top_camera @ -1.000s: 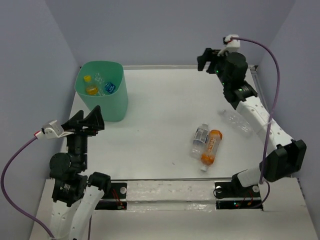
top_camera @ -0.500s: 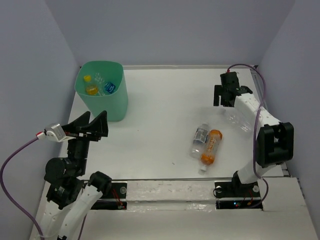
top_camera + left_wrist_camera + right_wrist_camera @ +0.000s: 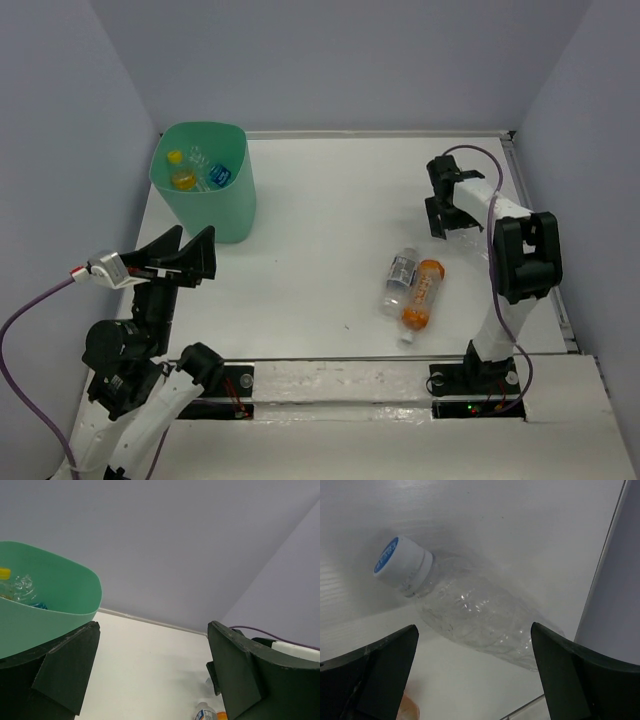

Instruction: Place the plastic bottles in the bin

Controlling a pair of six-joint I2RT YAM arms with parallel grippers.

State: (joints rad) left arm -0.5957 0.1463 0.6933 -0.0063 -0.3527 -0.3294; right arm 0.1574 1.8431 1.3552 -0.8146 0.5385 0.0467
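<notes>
The blue-white cap of the bottle is outward of my open fingers and below them, so my right gripper will next move outward and down along the clear bottle (image 3: 480, 617) onto its blue-white cap (image 3: 404, 565).
The mint-green bin (image 3: 215, 215) stands at the back left and holds several bottles, one blue-labelled (image 3: 220, 175) and one with a yellow-orange cap (image 3: 183, 180). A blue-labelled bottle (image 3: 400, 280) and an orange-labelled bottle (image 3: 422, 293) lie side by side mid-table. A plain clear bottle (image 3: 476, 243) lies at the right. My right gripper (image 3: 447, 222) is open, low over it. In the right wrist view the clear bottle (image 3: 480, 617) with its blue-white cap (image 3: 402, 562) lies just beyond the open right gripper (image 3: 474, 630). My left gripper (image 3: 185, 255) is open and empty near the bin.
The table's raised right edge (image 3: 530, 200) runs close behind the clear bottle. In the left wrist view the bin (image 3: 50, 610) is at the left, past the open left gripper (image 3: 153, 630), and the blue-labelled bottle's cap (image 3: 204, 714) shows at the bottom.
My right arm has swung down from high at the back to low over the clear bottle. My left gripper has shifted slightly and stays open.
</notes>
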